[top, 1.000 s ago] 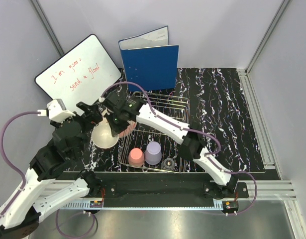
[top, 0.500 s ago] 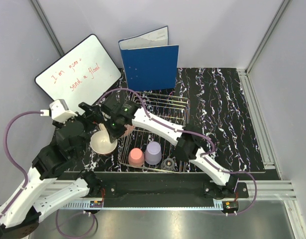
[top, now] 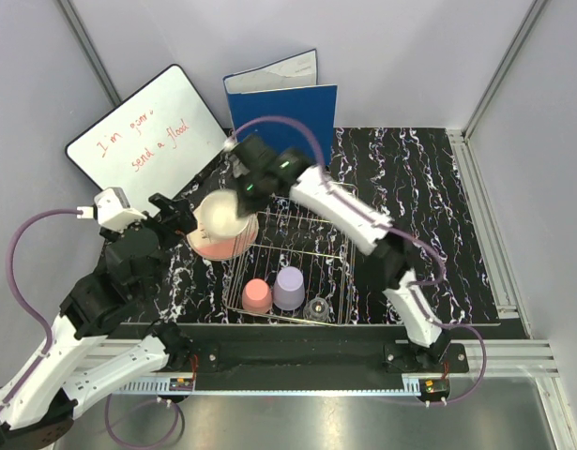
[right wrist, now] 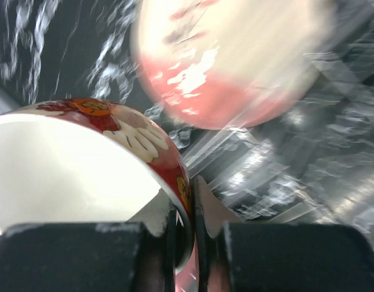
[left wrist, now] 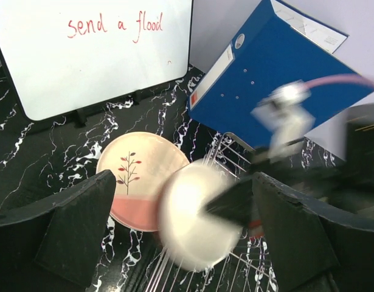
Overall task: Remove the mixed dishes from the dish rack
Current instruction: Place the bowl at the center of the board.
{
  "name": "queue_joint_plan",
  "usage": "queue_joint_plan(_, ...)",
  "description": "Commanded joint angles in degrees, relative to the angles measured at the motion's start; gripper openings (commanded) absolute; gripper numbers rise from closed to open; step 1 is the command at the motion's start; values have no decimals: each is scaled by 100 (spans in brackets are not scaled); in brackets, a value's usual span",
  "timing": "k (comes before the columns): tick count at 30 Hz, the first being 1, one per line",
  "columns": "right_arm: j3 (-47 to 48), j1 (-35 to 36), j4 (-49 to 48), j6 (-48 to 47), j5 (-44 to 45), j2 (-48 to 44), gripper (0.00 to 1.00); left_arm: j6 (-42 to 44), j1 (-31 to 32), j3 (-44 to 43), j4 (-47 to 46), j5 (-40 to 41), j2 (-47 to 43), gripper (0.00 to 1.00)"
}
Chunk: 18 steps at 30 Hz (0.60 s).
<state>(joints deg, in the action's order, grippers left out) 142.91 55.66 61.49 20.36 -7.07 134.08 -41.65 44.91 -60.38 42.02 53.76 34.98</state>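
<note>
My right gripper moves to the right in the top view and down next, with the plate lying below. It releases the bowl on bare tabletop [top: 360,167] beside the binder.
My right gripper [top: 241,197] is shut on the rim of the red bowl [top: 216,217] with the cream inside and holds it in the air over the rack's left edge. In the right wrist view its fingers [right wrist: 185,207] pinch the bowl [right wrist: 83,164]. Under the bowl, the salmon pink plate [top: 224,249] lies on the table beside the silver wire dish rack [top: 311,246]. The pink cup [top: 257,295], lavender cup [top: 289,287] and clear glass [top: 316,307] stand in the rack's near end. My left gripper [top: 174,220] is open and empty, just left of the bowl. The pale blue plate is not in view.
A blue binder [top: 283,122] stands upright behind the rack. A whiteboard [top: 147,136] leans at the back left. The left wrist view shows the plate [left wrist: 135,179], the blurred bowl [left wrist: 196,225], the binder [left wrist: 278,79] and the whiteboard [left wrist: 95,55].
My right gripper has lifted the bowl from low over the table by the left gripper, up, back and to the right. The salmon plate now shows beneath it. The left arm has barely moved.
</note>
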Motion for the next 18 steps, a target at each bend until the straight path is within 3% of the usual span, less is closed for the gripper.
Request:
queue_joint_plan(1,-543,-1345,-419,442,506,-2075,0,-80,-17,-150,-115,-364,87,99)
queue_joint_plan(4,-1028,-2268,-559,627,627,-2648,0,-212,-17,34,-124,-681,166,99)
queue_joint_plan(9,-976,-3672,-498,1048,672,-2774,0,-440,-17,281,-229,-1060,246,99)
queue_joint_plan(13,-853,-4430,-454,1233,769,-2196,0,-485,-17,404,-308,-1393,316,99)
queue_joint_plan(18,-221,-4871,-235,1164,725,-1140,0,-520,-17,536,-361,-1491,334,99)
